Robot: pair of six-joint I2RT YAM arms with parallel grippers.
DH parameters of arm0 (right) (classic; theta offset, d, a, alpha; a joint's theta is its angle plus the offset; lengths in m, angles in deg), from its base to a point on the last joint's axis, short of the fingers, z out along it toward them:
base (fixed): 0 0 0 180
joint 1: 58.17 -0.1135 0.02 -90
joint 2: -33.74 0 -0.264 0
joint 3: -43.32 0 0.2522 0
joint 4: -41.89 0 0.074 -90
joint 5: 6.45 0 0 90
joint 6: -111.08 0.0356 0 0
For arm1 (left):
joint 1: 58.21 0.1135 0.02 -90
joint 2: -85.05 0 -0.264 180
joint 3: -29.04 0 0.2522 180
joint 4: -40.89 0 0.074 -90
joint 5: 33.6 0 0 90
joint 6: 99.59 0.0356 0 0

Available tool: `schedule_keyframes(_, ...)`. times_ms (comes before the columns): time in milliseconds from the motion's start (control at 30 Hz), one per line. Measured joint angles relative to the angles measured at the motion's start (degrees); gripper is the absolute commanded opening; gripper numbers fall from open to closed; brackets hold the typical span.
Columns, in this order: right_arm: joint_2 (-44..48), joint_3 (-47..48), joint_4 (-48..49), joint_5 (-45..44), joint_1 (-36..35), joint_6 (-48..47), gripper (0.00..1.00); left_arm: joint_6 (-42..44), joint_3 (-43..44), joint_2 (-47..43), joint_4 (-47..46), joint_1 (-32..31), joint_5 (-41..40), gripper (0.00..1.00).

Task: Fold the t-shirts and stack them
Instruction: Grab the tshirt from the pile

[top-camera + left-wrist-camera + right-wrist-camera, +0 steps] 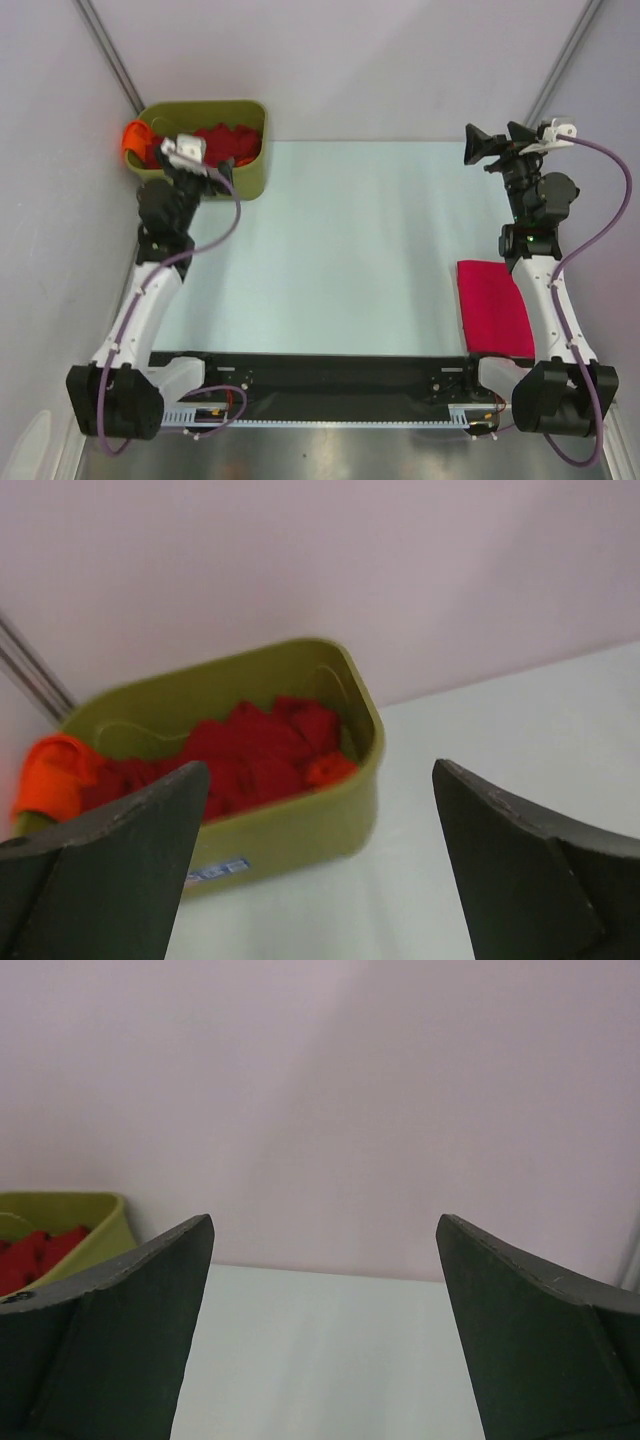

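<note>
The dark red t-shirt lies on top, so I will move my left gripper outward over the tub's near side, tilt it down and lower it onto the dark red t-shirt's middle (221, 141) (258, 746).
A dark red t-shirt (228, 143) lies crumpled in the olive-green tub (250, 175) at the far left. A vivid orange t-shirt (135, 135) hangs over the tub's left rim. A magenta-pink t-shirt (493, 305) lies folded flat on the table beside the right arm. My left gripper (200, 165) is open and empty just short of the tub's near wall; in the left wrist view (315, 880) the red shirt (250, 755) and the orange shirt (55, 775) show ahead. My right gripper (497, 145) is open and empty, raised at the far right (325, 1330).
The tub (300, 825) stands in the far left corner against the back wall; it also shows at the left edge of the right wrist view (70, 1222). Pale walls close in the table on three sides. The pale green tabletop (340, 250) spreads between the arms.
</note>
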Motion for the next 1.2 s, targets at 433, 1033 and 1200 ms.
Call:
schedule_keyframes(433,-7.26,2.84,-7.19,5.16,-9.57,3.23,1.00,6.29,94.79,61.20,51.84,2.91,-8.00,0.92)
schedule_keyframes(1033,-6.78,2.86,-19.85,-0.02,-17.25,-1.90,1.00,5.53,94.64,82.97,53.59,4.59,-13.46,0.79)
schedule_keyframes(1200,-5.92,3.67,-21.33,-1.66,-17.35,-2.78,1.00,3.10,94.64,84.65,55.49,4.61,-12.11,0.00)
